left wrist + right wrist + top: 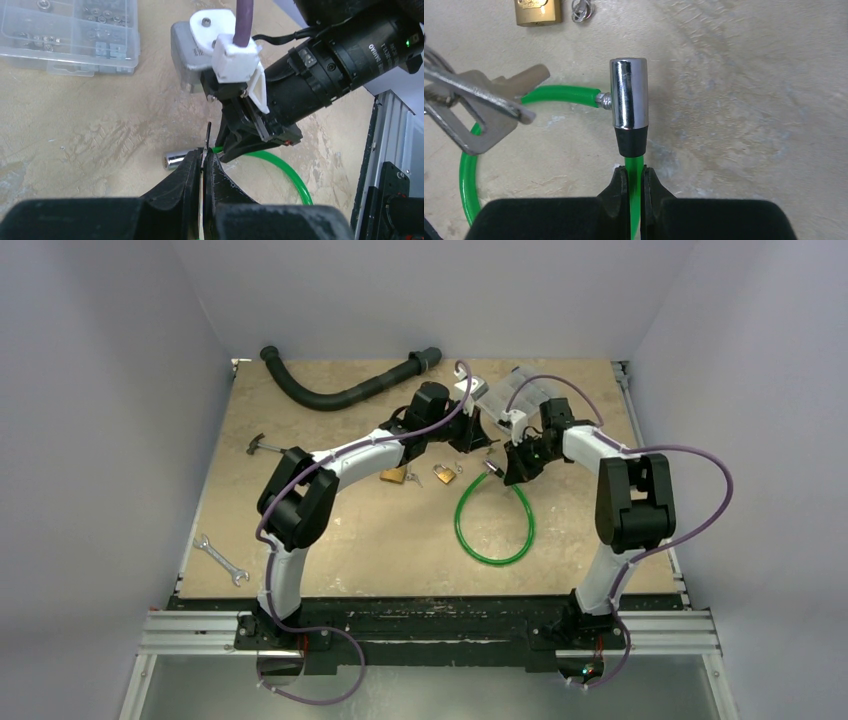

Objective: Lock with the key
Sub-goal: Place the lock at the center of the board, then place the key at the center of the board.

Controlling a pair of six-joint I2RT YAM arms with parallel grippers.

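Observation:
The robot needs to move its left gripper down and back next, past the chrome cylinder, to the table (489, 497) beside the green cable.
A green cable lock (497, 562) lies as a loop on the table, and its chrome cylinder (628, 92) stands at the loop's top. My right gripper (634, 172) is shut on the green cable (635, 167) just below the cylinder's black collar. The cable's other end enters the cylinder's side. My left gripper (202, 159) is shut on a thin key (208, 135) whose blade sticks up past the fingertips. In the right wrist view the silver keys (479, 107) hang left of the cylinder, apart from it. The cylinder also shows in the left wrist view (175, 160).
Two brass padlocks (393, 476) (445, 473) lie left of the loop, and one shows in the right wrist view (537, 12). A clear parts box (515, 395) sits behind the grippers. A black hose (340, 390), a hammer (262, 445) and a wrench (220, 558) lie further left.

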